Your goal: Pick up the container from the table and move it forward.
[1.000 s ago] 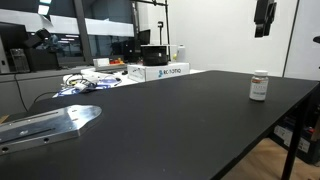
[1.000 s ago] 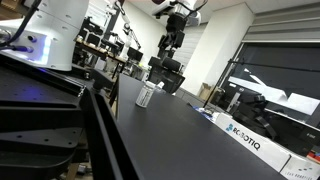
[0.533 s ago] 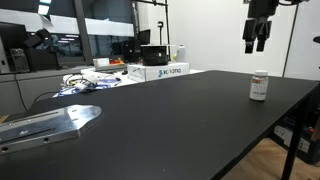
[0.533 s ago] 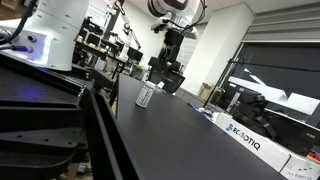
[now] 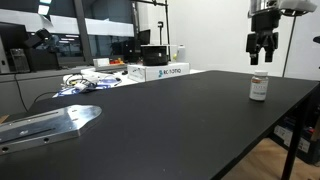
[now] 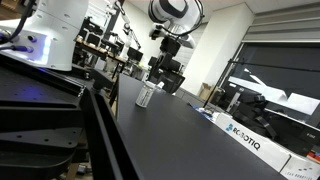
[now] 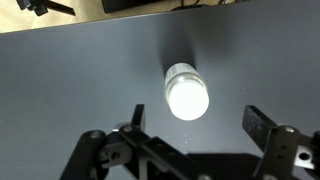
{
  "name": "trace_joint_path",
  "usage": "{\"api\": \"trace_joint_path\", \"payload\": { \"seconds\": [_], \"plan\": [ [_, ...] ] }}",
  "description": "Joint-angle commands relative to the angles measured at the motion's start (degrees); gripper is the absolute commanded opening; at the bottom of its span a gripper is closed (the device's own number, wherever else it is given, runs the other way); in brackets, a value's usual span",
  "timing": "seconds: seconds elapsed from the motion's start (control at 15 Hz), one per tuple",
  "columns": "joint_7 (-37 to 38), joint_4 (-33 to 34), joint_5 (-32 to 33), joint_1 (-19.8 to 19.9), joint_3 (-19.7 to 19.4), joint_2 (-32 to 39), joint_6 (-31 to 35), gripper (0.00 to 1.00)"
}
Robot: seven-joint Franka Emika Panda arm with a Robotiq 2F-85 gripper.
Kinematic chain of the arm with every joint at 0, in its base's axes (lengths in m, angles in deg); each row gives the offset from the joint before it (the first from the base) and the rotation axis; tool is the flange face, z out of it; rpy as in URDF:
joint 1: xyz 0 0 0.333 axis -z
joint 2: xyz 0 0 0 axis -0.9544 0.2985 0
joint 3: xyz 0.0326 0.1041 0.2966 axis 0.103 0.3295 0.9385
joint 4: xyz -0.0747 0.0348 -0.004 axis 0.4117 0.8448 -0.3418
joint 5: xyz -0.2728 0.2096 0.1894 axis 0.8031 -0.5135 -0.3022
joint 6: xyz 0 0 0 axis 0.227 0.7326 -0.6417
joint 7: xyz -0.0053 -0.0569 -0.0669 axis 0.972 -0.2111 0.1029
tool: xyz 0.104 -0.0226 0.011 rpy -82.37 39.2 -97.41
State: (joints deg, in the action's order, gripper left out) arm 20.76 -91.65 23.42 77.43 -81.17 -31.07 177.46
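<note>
I need to move my gripper down until its open fingers are on both sides of the container's white cap and close it there, because the upright container is still below the fingers.
The container is a small jar with a white cap and a brownish band. It stands upright near the far right edge of the black table. It also shows in an exterior view. In the wrist view I look down on its white cap. My gripper hangs open directly above the container, a short way above its cap, and holds nothing. It also shows in an exterior view. In the wrist view its two fingers stand wide apart below the cap.
A grey metal plate lies at the table's near left. White printed boxes and clutter stand at the back. In an exterior view a white box lies on the table at the right. The table's right edge is close to the container.
My gripper has come down and moved over the container; a second ago it was near the top of the picture. The container has not moved.
</note>
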Motion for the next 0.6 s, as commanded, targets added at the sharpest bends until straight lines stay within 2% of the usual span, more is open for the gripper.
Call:
{"api": "trace_joint_path", "payload": {
  "seconds": [0.0,0.4,0.47,0.53],
  "plan": [
    [2.2,0.0,-0.7,-0.5,-0.1,2.5,2.2,1.00],
    [2.0,0.1,-0.6,-1.2,-0.1,6.8,7.6,1.00],
    [1.7,0.1,-0.5,-1.5,0.0,7.5,8.1,0.93],
    [1.6,0.1,-0.7,-1.7,0.0,8.2,8.7,0.73]
  ]
}}
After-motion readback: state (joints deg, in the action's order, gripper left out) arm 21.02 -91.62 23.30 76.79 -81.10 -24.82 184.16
